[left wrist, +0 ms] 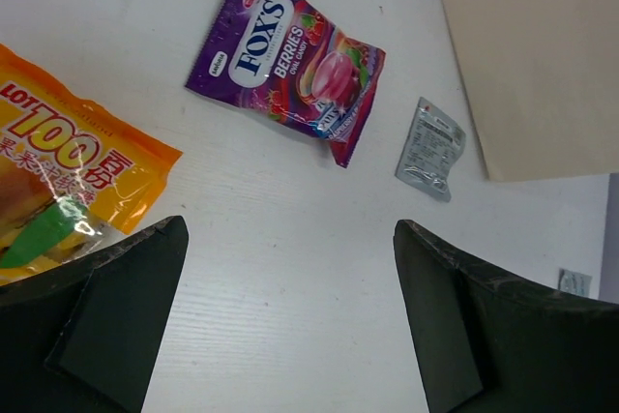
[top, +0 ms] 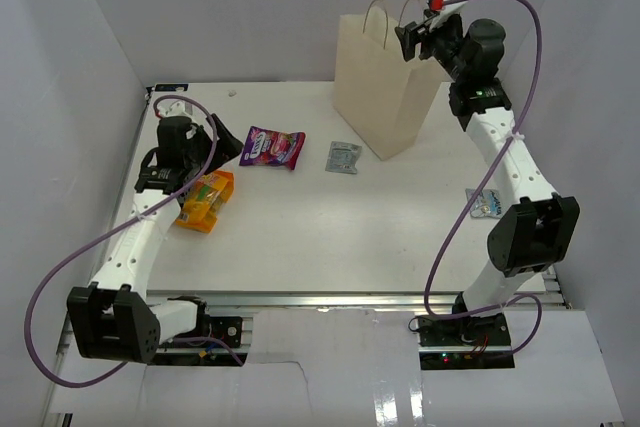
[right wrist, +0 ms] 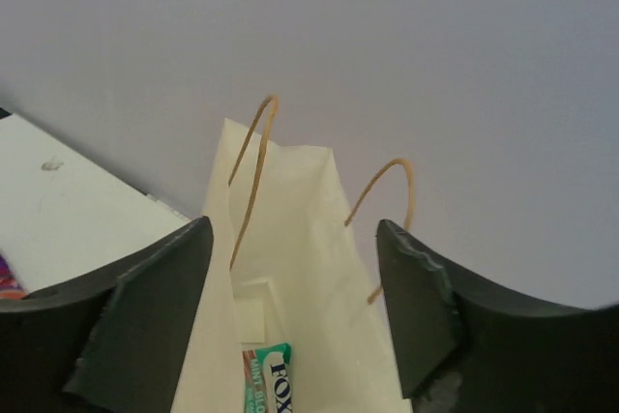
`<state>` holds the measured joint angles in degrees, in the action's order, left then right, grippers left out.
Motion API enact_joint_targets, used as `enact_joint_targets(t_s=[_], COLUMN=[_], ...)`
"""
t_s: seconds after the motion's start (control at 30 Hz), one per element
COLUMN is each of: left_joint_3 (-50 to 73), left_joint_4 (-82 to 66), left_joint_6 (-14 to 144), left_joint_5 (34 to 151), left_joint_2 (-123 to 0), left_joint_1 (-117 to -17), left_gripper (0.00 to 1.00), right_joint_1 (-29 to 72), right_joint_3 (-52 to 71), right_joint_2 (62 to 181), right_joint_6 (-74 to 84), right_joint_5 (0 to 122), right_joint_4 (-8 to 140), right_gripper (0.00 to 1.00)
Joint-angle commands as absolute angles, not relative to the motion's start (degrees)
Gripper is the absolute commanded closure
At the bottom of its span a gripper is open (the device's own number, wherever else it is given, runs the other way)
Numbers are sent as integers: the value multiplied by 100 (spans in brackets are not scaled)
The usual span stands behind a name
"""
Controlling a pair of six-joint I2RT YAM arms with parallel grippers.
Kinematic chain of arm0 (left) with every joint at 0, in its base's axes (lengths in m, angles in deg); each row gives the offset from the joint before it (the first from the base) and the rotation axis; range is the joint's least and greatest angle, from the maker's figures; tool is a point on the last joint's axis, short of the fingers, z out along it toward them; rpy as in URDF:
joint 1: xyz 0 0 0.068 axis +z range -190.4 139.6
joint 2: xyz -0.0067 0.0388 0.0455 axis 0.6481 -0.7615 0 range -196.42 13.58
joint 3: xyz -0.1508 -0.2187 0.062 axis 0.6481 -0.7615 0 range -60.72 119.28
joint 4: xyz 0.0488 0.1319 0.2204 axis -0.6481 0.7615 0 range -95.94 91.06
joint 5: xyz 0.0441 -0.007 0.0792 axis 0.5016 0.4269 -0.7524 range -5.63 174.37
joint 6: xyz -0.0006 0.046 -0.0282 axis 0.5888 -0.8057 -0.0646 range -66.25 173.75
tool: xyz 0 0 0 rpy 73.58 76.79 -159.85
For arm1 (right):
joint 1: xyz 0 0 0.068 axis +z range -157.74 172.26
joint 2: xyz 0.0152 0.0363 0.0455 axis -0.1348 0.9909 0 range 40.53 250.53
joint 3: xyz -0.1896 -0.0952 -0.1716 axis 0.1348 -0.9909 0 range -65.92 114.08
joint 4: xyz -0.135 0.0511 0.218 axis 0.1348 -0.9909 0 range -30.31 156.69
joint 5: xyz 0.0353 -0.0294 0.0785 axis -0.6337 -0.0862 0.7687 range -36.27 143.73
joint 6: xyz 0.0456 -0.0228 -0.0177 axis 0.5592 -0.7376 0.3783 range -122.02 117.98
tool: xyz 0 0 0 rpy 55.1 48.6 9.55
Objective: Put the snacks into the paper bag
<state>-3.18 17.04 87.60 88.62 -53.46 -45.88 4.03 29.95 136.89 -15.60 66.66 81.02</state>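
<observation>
The orange packet (top: 205, 200) has empty table beside its end nearest the purple packet, which leaves room for the gripper's fingers, so the left gripper will go down onto that end next.
The cream paper bag (top: 385, 82) stands upright at the back right. My right gripper (top: 412, 39) hangs over its mouth, open and holding nothing. In the right wrist view my gripper (right wrist: 295, 227) frames the bag (right wrist: 309, 191), and a teal-and-red packet (right wrist: 268, 379) lies inside it. My left gripper (top: 215, 142) is open above the table, between the orange packet (top: 205, 200) and the purple packet (top: 273, 147). The silver sachet (top: 343, 156) lies beside the bag's base. The left wrist view shows the orange packet (left wrist: 68, 181), purple packet (left wrist: 290, 60), sachet (left wrist: 431, 149) and open gripper (left wrist: 290, 239).
A small bluish-grey sachet (top: 487, 204) lies at the table's right edge beside the right arm. White walls close in the table on the left, back and right. The bag's two brown handles (right wrist: 253, 176) stand up between my right fingers.
</observation>
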Motion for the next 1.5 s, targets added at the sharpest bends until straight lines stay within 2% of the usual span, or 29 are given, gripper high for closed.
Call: enact_joint_targets(t_s=[0.0, 0.07, 0.17, 0.27, 0.37, 0.57, 0.73, 1.03, 1.17, 1.2, 1.27, 1.3, 1.4, 1.43, 1.47], left_joint_3=[159, 282, 397, 440, 493, 344, 344, 72, 80, 89, 115, 124, 124, 124, 133], left_joint_4=[2139, 2402, 2658, 2667, 2667, 2632, 2641, 2333, 2202, 2158, 2122, 2087, 2052, 2034, 2043], left_joint_6=[8270, 7952, 7433, 6984, 6650, 6298, 6333, 6131, 6052, 6026, 5955, 5946, 5894, 5894, 5885], left_joint_5=[8525, 8316, 7850, 7455, 6902, 5995, 4933, 4544, 4526, 4526, 4526, 4535, 4622, 4649, 4675], left_joint_2=[-5497, -5681, -6032, -6436, -6753, -7527, -7984, -8195, -8354, -8406, -8450, -8468, -8442, -8416, -8398], left_joint_1=[-4585, -4594, -4646, -4795, -5102, -5744, -5850, -5851, -5851, -5851, -5851, -5851, -5851, -5851, -5851], left_gripper=[2, 2, 2, 5, 6, 8, 9, 11, 19, 27, 34, 42, 56, 69, 75], right_joint_1=[131, 35, -53, -159, -186, -212, -212, -203, -203, -194, -203, -203, -203, -203, -194], right_joint_3=[3453, 3498, 3603, 3227, 2735, 2005, 1617, 1160, 1063, 1046, 1002, 993, 940, 923, 914], right_joint_2=[13230, 13124, 13027, 12834, 12571, 12359, 12315, 12341, 12324, 12324, 12315, 12306, 12280, 12271, 12271], right_joint_6=[-1634, -1948, -2379, -2792, -3057, -3304, -3383, -3208, -3190, -3190, -3172, -3172, -3164, -3164, -3164], right_joint_5=[7864, 8307, 9107, 10222, 10654, 10989, 11121, 11244, 11279, 11280, 11297, 11297, 11332, 11341, 11350], right_joint_4=[7761, 7278, 6189, 5361, 4739, 4129, 3909, 3962, 3971, 3971, 3971, 3971, 3962, 3945, 3945], right_gripper=[23, 16, 11, 11, 11, 12, 12, 12, 12, 12, 12, 12, 12, 12, 12])
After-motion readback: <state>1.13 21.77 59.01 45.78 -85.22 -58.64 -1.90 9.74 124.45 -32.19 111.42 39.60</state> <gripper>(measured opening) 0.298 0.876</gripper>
